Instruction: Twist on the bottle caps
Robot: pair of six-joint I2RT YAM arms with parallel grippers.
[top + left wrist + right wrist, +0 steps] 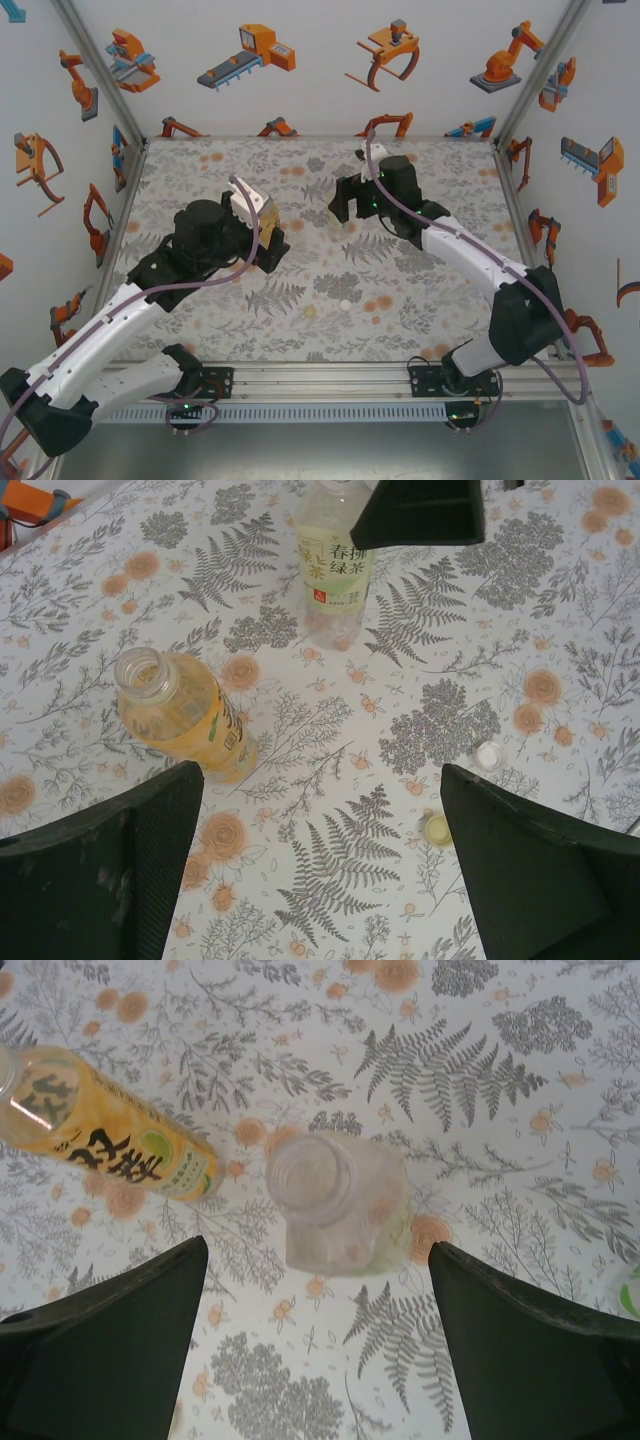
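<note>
I next need to lower my open right gripper until its fingers are on both sides of the pale bottle's upper body (352, 1206) and close there, as the bottle stands upright below it.
An uncapped amber bottle (185, 715) with a yellow label stands just beyond my open left gripper (320, 880), ahead of the left finger. A white cap (488, 755) and a pale yellow cap (437, 829) lie on the cloth beside the right finger. From above, the two caps (346, 304) (309, 312) lie in the table's middle. My right gripper (315, 1360) is open above a pale bottle (335, 1200), whose open mouth faces the camera. The amber bottle (110, 1135) stands to its left. A green sliver (630, 1295) shows at the frame's right edge.
The floral tablecloth (400, 290) covers the whole table, bounded by white walls printed with orange robots. The right gripper's dark body (415, 510) hangs over the top of the pale bottle (335, 565). Open cloth lies near the front edge.
</note>
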